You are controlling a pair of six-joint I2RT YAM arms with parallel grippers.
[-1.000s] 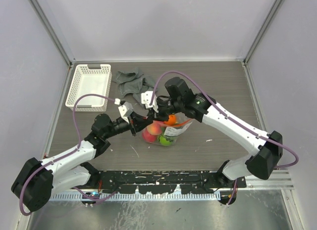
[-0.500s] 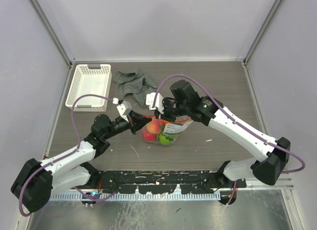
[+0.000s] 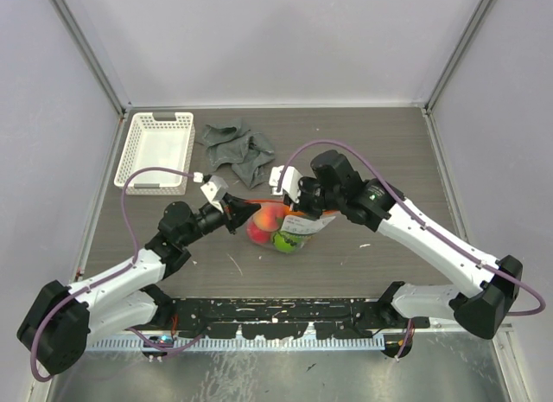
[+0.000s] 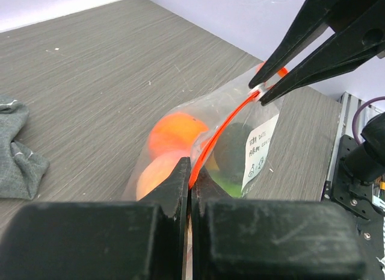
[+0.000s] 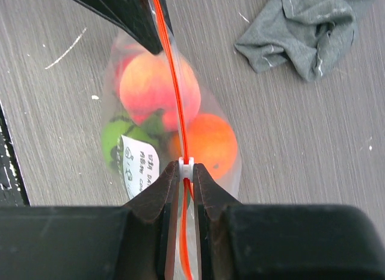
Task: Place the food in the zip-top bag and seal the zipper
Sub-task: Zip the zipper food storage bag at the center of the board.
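Note:
The slider goes with my right gripper to the zipper's still-parted end (image 3: 329, 214) (image 5: 187, 271) next, to the gripper's right in the top view. My gripper then lowers and releases.
The clear zip-top bag (image 3: 282, 232) stands mid-table holding the food: a peach-coloured fruit (image 5: 157, 81), an orange one (image 5: 203, 145), a bright green one (image 5: 116, 143), a red one (image 5: 129, 53) and a dark green one (image 4: 232, 149). Its red-orange zipper (image 5: 171, 69) is stretched taut between both grippers. My left gripper (image 4: 191, 171) is shut on the zipper's left end (image 3: 242, 210). My right gripper (image 5: 187, 169) is shut on the white slider on the zipper, right of the left gripper in the top view (image 3: 299, 213).
A grey cloth (image 3: 235, 148) lies behind the bag, also at the top right of the right wrist view (image 5: 310, 27). A white lattice basket (image 3: 155, 150) stands at the back left. A white printed label (image 5: 139, 167) is on the bag's side.
My right gripper has slid to the right along the zipper, away from the left gripper, and the strip between them is longer. The left gripper has stayed almost still.

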